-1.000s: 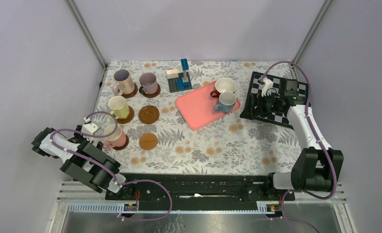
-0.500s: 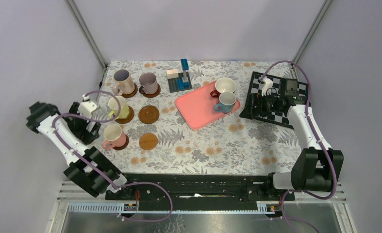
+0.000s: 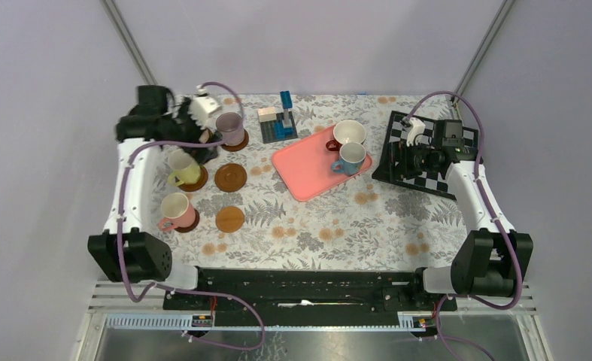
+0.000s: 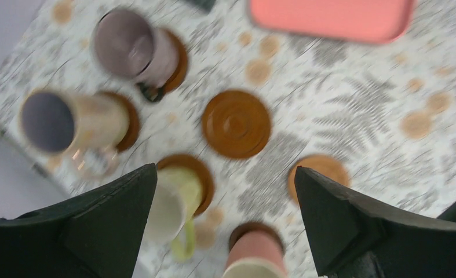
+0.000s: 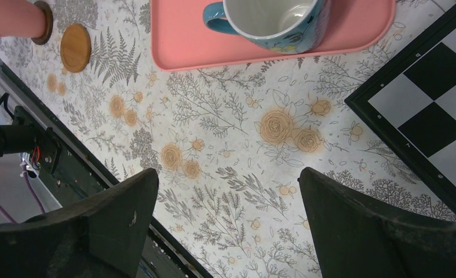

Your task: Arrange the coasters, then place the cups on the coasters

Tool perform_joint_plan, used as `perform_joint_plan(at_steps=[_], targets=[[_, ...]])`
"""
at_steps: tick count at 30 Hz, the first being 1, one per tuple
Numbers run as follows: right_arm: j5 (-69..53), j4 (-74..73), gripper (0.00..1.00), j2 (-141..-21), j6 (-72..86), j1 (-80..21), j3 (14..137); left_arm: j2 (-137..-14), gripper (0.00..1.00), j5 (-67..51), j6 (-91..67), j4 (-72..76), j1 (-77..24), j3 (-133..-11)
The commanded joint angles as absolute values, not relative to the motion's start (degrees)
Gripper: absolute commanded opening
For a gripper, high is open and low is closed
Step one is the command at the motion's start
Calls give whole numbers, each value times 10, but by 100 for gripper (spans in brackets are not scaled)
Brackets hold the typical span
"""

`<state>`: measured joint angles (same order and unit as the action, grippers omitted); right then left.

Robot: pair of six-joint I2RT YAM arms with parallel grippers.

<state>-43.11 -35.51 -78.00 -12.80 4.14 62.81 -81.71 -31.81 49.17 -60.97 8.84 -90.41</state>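
Next, my left gripper moves across and down onto the white cup's red handle (image 3: 332, 145), which lies below it and to its right in the top view.
Four cups stand on coasters at the left: mauve (image 3: 231, 128), yellow (image 3: 181, 167), salmon (image 3: 175, 210), and pale pink (image 4: 69, 119), which my left arm hides in the top view. Two coasters lie bare, a ringed one (image 3: 231, 177) and an orange one (image 3: 230, 219). The white cup (image 3: 349, 133) and light blue cup (image 3: 350, 158) sit on the pink tray (image 3: 300, 169). My left gripper (image 3: 200, 150) hangs open and empty high above the left cups; its own view is blurred (image 4: 224, 171). My right gripper (image 3: 417, 159) is open and empty (image 5: 228, 171) beside the tray.
A black-and-white chessboard (image 3: 428, 150) lies at the back right under my right arm. A blue and grey block stack (image 3: 279, 120) stands behind the tray. Enclosure walls close in the left, right and back. The table's front rail (image 5: 69, 168) shows in the right wrist view.
My left arm has swung from the front-left corner up and back, and now reaches over the cups at the back left. The right arm has barely moved.
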Motion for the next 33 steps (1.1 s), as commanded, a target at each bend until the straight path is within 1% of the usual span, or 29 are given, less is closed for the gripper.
perform_joint_plan(at_steps=[1, 5, 8, 11, 13, 15, 20, 23, 33], targets=[[-416, -358, 98, -772, -109, 44, 666, -848, 99, -267, 327, -522, -58, -923], [-406, -373, 98, -774, -100, 45, 690, -900, 99, -251, 262, -436, -175, -922], [-390, -378, 98, -777, -92, 49, 700, -962, 99, -206, 221, -381, -250, -946], [-371, -377, 98, -781, -91, 60, 692, -1039, 95, -163, 197, -354, -297, -994], [-375, -378, 98, -786, -91, 81, 682, -1090, 90, -144, 177, -341, -309, -1032], [-383, -383, 98, -792, -94, 107, 678, -1138, 81, -128, 161, -337, -312, -1084], [-379, -373, 98, -781, -101, 121, 659, -1222, 68, -137, 158, -327, -323, -1150], [-377, -363, 98, -776, -98, 122, 653, -1253, 64, -140, 158, -320, -331, -1174], [-389, -345, 98, -780, -90, 122, 640, -1343, 61, -121, 172, -307, -344, -1246]])
